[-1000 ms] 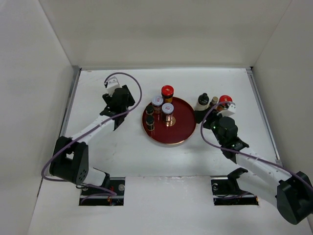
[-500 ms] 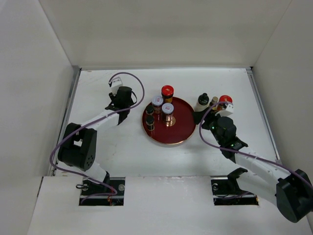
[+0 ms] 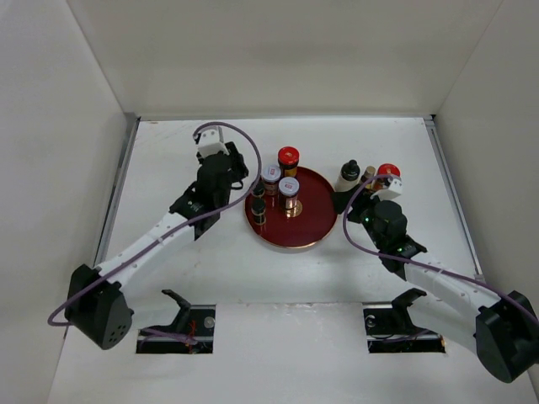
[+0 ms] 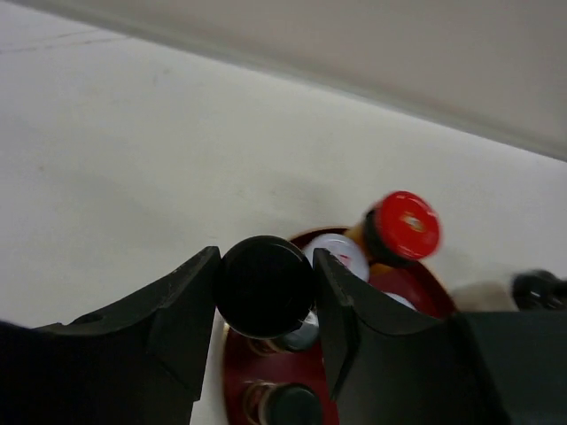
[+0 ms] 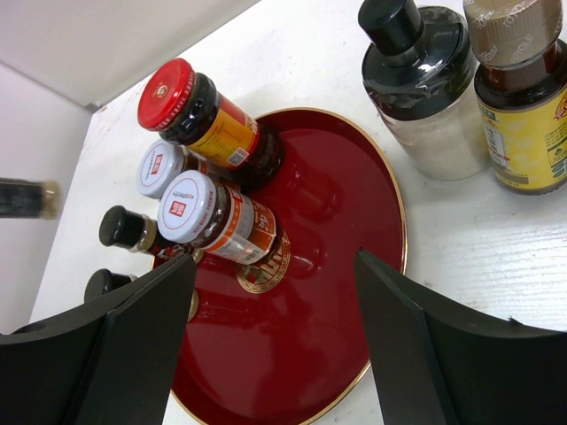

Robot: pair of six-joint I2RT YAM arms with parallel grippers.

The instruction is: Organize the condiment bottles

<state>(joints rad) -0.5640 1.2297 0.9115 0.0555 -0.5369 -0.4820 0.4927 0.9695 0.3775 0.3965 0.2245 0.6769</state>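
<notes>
My left gripper next needs to move back, down and to the right in the top view, since bare tray beside the nearer black-capped bottle lies below on that side.
My left gripper [image 3: 239, 168] is shut on a small black-capped dark bottle [image 4: 266, 285], held high in the air, to the left of the back part of the round dark-red tray [image 3: 313, 217]. On the tray stand a red-capped jar [image 3: 288, 159], two white-lidded jars [image 3: 270, 176] [image 3: 289, 188] and two small black-capped bottles [image 3: 258, 188] [image 3: 259, 209]. To the right of the tray stand a black-capped pale bottle [image 3: 348, 175], a slim yellowish bottle [image 3: 368, 173] and a red-capped jar [image 3: 387, 170]. My right gripper [image 5: 275, 292] is open and empty over the tray's right side [image 5: 310, 354].
White walls close in the table at the back and on both sides. The right arm's purple cable [image 3: 358, 240] loops beside the tray's right edge. The two arm bases sit at the near table edge.
My left arm has swung right, from the table's left part to the tray's left rim. The right arm has barely moved.
</notes>
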